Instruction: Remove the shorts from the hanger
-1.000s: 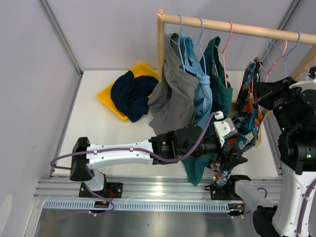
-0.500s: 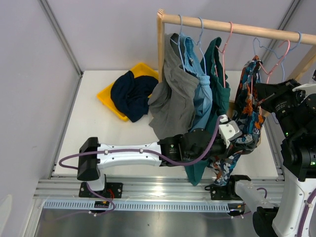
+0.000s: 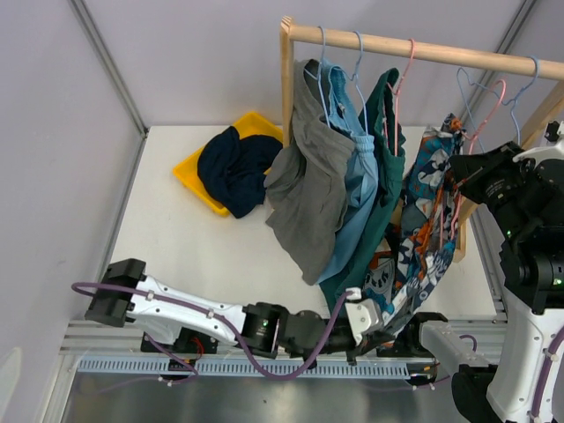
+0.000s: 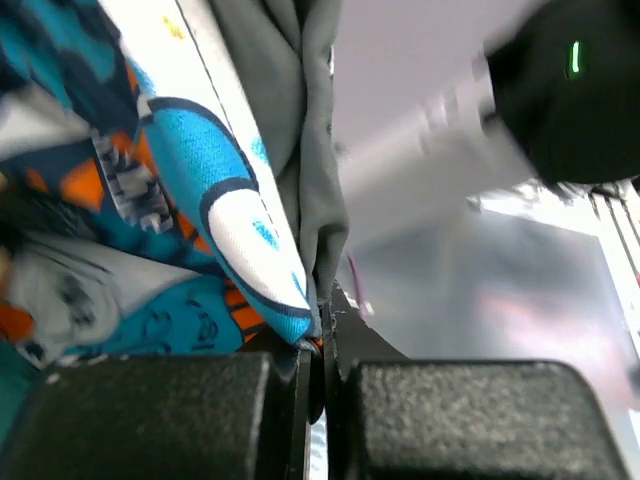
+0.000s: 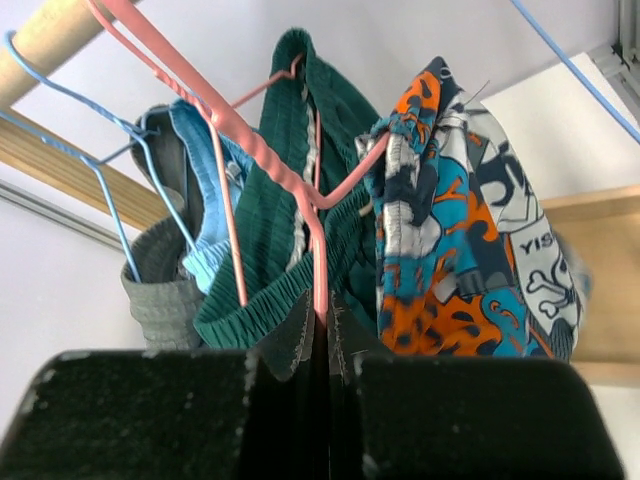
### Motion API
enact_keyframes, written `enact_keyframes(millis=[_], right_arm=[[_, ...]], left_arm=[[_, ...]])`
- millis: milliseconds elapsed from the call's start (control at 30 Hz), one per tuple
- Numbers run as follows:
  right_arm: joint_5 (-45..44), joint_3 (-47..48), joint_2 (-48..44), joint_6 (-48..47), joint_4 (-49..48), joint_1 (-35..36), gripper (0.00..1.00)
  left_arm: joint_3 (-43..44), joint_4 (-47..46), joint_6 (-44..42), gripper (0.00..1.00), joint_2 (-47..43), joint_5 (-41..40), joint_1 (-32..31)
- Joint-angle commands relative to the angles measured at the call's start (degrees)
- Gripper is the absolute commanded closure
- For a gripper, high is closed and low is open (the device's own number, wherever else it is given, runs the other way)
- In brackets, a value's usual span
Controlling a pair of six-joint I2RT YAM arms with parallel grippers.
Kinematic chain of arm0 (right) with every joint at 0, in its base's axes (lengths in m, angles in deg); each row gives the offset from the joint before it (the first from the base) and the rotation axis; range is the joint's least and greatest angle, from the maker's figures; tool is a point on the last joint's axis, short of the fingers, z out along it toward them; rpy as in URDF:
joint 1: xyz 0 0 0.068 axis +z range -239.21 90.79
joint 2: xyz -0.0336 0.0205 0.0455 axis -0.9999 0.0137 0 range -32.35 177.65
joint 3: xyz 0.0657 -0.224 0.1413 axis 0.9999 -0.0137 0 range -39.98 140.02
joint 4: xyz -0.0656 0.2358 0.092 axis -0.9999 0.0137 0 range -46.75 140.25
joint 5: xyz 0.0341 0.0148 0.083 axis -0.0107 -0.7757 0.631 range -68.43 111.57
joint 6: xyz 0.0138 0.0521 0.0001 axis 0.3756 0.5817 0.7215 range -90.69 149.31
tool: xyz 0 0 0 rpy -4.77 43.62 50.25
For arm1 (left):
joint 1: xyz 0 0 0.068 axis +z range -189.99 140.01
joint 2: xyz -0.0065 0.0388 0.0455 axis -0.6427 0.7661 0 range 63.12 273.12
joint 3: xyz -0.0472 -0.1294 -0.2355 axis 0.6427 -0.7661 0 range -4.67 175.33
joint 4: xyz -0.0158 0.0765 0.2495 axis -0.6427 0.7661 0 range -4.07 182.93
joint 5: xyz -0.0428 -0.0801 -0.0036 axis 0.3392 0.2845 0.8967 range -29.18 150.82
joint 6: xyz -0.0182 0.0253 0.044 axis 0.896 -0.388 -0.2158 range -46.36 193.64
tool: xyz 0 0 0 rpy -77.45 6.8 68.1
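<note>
The pink hanger's hook rises outward with my right gripper next, then comes down onto the wooden bar (image 3: 486, 60) for release, since that bar lies outward of my gripper.
The orange-blue-white cartoon print shorts (image 3: 414, 225) hang stretched from a pink hanger (image 3: 478, 119) at the rail's right end. My left gripper (image 3: 374, 324) is low by the near edge, shut on their hem (image 4: 262, 300). My right gripper (image 3: 460, 169) is shut on the pink hanger's wire (image 5: 318, 270), with the print shorts (image 5: 450, 250) just right of it. Grey shorts (image 3: 304, 176), light blue shorts (image 3: 357, 167) and dark teal-green shorts (image 3: 388, 150) hang on other hangers further left. Navy shorts (image 3: 233, 163) lie in a yellow tray (image 3: 188, 174).
A wooden rail (image 3: 397, 44) on a wooden post (image 3: 286, 79) carries the hangers, including an empty blue hanger (image 3: 520, 88) at the right. Grey walls close in the left and back. A metal rail (image 3: 264, 339) with the arm bases runs along the near edge.
My left gripper shut on the print shorts' hem and drew back down toward the near edge, stretching the shorts. The right gripper kept its hold on the pink hanger.
</note>
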Motion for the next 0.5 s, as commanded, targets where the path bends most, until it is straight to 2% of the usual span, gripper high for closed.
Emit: enact_keyframes(millis=[0, 167, 267, 333, 467], right_arm=[[-1.7, 3.7, 0.2, -1.7, -6.0, -0.2, 1.0], [-3.6, 4.5, -0.3, -1.2, -5.1, -0.2, 1.0], [-5.3, 5.1, 0.1, -1.6, -5.0, -0.2, 1.0], [-5.6, 5.3, 0.9, -2.0, -4.6, -0.2, 1.0], [-4.1, 5.9, 0.8, -1.2, -2.9, -0.2, 1.0]], left_arm=[[-5.7, 1.1, 5.8, 1.0, 1.5, 0.5, -3.5], [-3.2, 1.3, 3.4, 1.0, 6.3, 1.5, -4.7], [5.4, 6.0, -1.1, 1.0, 11.0, 0.8, -6.9], [10.2, 8.3, -3.3, 1.0, 13.3, -1.2, -8.8], [12.2, 10.3, -3.6, 1.0, 16.3, -5.7, -8.8]])
